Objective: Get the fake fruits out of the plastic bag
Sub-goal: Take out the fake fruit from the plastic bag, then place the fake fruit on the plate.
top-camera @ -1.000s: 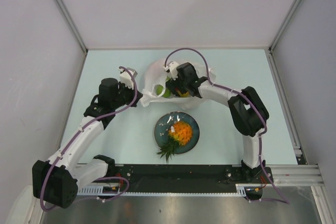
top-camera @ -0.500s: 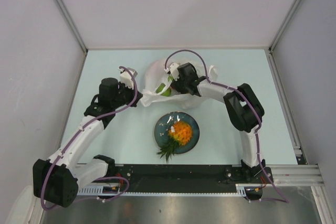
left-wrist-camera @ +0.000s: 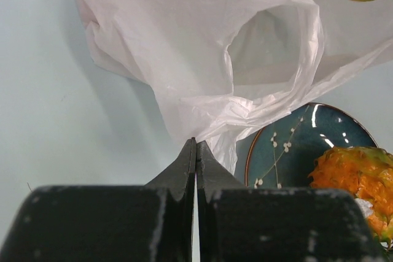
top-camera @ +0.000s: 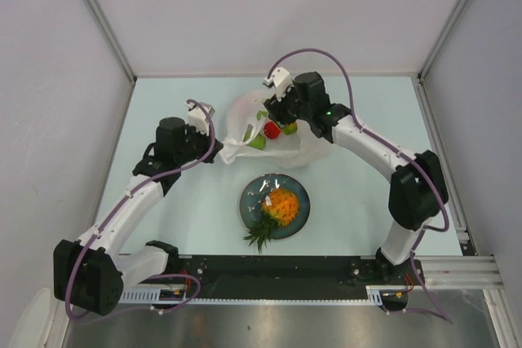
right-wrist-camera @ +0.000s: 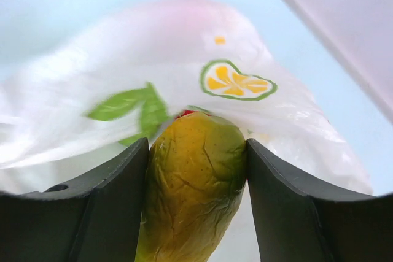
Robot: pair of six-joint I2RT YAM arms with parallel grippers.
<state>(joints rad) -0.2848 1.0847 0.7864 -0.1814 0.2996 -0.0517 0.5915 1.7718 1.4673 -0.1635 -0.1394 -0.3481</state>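
The right gripper carries the mango back and down onto the plate's bare edge beside the pineapple (top-camera: 281, 205) next. It releases the mango there, because that edge of the plate is open.
The plastic bag (top-camera: 241, 124) lies crumpled at the back of the table, thin white with green and yellow prints (right-wrist-camera: 236, 81). My left gripper (left-wrist-camera: 195, 143) is shut on a bunched edge of the bag (left-wrist-camera: 202, 47) at its near left side (top-camera: 215, 149). A yellow-green mango (right-wrist-camera: 193, 188) is pinched between the fingers of my right gripper (right-wrist-camera: 196, 151), raised just over the bag's mouth (top-camera: 285, 125). Beside it show a red fruit (top-camera: 272, 129) and a green one (top-camera: 258, 143). The orange pineapple (top-camera: 281, 205) with its green crown lies on the plate.
A dark blue-grey plate (top-camera: 300, 193) sits in front of the bag, also seen in the left wrist view (left-wrist-camera: 307, 139) with the pineapple (left-wrist-camera: 356, 173) on it. Grey walls close the table on three sides.
The right gripper has shut on the mango and drawn it up and back out of the bag, uncovering the red fruit. The left arm keeps its hold in place.
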